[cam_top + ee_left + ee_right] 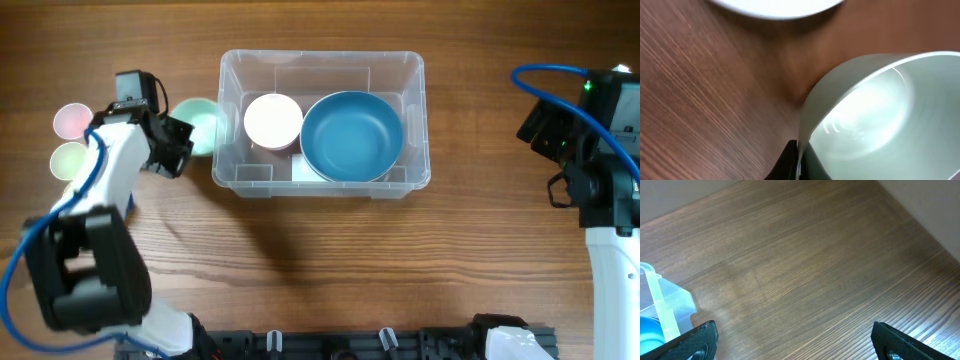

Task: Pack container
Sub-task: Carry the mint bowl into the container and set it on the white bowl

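The pale green bowl should go up over the container's side next, as that side is between it and the small cream bowl (273, 122). My left gripper should then lower it onto the small cream bowl.
The clear plastic container (323, 180) sits at the table's middle back. Inside it are a large blue bowl (351, 135) and a small cream bowl on pink (272, 120). My left gripper (183, 140) is shut on the rim of a pale green bowl (205, 124), just left of the container; in the left wrist view the fingers (799, 162) pinch the bowl's wall (875, 115). My right gripper (792, 340) is open and empty over bare wood at the far right, with the container's corner (670, 305) at its left.
A pink cup (71, 121) and a light green cup (68, 158) stand at the far left, beside my left arm. A white rim (775, 7) shows at the top of the left wrist view. The right arm (600, 150) is at the right edge.
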You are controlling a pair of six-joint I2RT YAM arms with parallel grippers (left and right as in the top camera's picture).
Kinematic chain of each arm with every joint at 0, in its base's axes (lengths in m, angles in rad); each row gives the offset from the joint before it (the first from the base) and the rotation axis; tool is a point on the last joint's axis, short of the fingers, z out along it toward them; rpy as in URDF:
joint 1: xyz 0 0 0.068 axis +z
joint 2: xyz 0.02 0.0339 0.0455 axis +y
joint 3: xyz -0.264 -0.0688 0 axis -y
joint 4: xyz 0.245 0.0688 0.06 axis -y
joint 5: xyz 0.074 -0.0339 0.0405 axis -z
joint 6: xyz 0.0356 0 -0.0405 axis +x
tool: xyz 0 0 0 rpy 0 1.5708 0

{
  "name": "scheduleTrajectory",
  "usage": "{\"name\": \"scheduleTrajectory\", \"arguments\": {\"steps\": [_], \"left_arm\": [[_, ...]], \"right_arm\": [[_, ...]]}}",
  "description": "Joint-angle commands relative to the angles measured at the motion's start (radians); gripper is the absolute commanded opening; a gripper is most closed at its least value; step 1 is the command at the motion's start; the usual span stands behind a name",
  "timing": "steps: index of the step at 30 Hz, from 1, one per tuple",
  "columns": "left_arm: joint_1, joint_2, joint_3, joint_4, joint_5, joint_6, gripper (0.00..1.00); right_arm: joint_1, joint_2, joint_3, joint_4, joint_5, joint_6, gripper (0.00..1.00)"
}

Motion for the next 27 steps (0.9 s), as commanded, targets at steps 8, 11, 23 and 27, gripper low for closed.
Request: {"name": "scheduleTrajectory", "arguments": {"steps": [8, 11, 23, 27], "left_arm": [[-0.009, -0.391, 0.023, 0.009, -0.095, 0.024, 0.04], [-0.043, -0.457, 0.023, 0.033, -0.095, 0.109, 0.04], [-0.411, -0.467, 0.029, 0.130, -0.282, 0.328, 0.04], [-0.519, -0.396, 0.029, 0.130, -0.378, 0.387, 0.04]], "right_arm": [[-0.002, 0.003, 0.010, 0.002, 0.019, 0.014, 1.00], [-0.002, 0.003, 0.010, 0.002, 0.019, 0.014, 1.00], [-0.002, 0.003, 0.010, 0.002, 0.019, 0.014, 1.00], [-0.002, 0.003, 0.010, 0.002, 0.019, 0.014, 1.00]]}}
